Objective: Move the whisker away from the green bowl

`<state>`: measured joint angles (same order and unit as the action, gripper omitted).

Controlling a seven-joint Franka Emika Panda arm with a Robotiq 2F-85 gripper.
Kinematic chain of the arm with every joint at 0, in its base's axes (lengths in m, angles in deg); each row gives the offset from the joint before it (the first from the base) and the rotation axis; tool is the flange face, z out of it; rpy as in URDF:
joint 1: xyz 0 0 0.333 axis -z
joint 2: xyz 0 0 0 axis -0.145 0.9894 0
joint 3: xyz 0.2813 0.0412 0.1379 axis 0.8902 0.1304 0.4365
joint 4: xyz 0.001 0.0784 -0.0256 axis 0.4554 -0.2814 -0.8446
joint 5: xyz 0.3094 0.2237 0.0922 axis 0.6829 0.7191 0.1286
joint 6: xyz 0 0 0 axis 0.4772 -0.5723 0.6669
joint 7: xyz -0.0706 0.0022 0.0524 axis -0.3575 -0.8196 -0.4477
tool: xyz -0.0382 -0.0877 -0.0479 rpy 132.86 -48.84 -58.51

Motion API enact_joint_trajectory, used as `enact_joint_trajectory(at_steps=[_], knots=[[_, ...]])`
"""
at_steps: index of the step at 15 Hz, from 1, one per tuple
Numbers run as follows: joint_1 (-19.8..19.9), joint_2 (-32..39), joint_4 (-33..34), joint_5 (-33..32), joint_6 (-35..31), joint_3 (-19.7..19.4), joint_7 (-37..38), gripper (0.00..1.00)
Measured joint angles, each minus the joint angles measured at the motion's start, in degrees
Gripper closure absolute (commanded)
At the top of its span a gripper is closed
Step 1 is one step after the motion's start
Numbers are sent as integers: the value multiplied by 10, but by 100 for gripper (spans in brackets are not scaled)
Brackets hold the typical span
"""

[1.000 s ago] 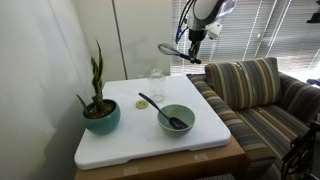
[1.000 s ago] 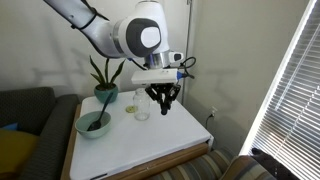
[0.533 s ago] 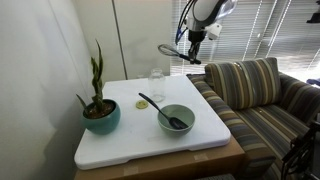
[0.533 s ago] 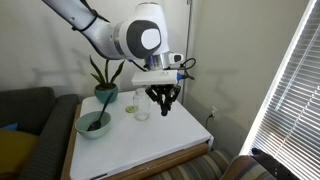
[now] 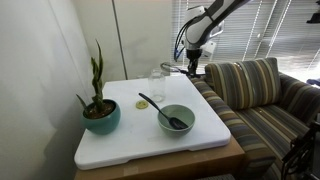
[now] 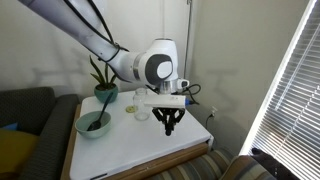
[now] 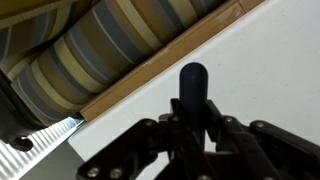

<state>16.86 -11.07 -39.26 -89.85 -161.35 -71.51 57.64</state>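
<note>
The whisker still hangs above the table, well away from the green bowl, so I will lower it toward the table near the wooden edge next.
My gripper (image 5: 191, 68) is shut on the whisker (image 7: 193, 84). Its straight black handle stands between the fingers in the wrist view, and its wire head is hidden there. In an exterior view the whisker (image 5: 169, 68) sticks out sideways from the gripper, a little above the table's far right corner. The gripper (image 6: 168, 123) hangs low over the white table, well away from the green bowl (image 6: 93, 123). The pale green bowl (image 5: 177, 119) stands at the table's middle front and holds a black spoon (image 5: 158, 107).
A teal pot with a tall plant (image 5: 100, 113) stands at the table's left. A clear glass (image 5: 157, 79) and a small yellow thing (image 5: 141, 104) sit at the back. A striped sofa (image 5: 255, 95) lies beside the table's wooden edge (image 7: 150, 72).
The arm has come down, lowering the gripper and the held whisker from high above to just over the table's far corner. The bowl, spoon and plant have not moved.
</note>
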Motion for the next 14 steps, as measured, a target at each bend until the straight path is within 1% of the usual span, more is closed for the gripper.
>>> enact_joint_trajectory(at_steps=[5, 9, 12, 13, 14], knots=[[2, 94, 121, 12, 48, 11, -1, 94], [4, 159, 182, 27, 57, 12, 7, 94], [10, 180, 219, 43, 83, 12, 9, 94], [12, 184, 228, 48, 88, 12, 9, 49], [13, 188, 235, 52, 94, 13, 9, 48]])
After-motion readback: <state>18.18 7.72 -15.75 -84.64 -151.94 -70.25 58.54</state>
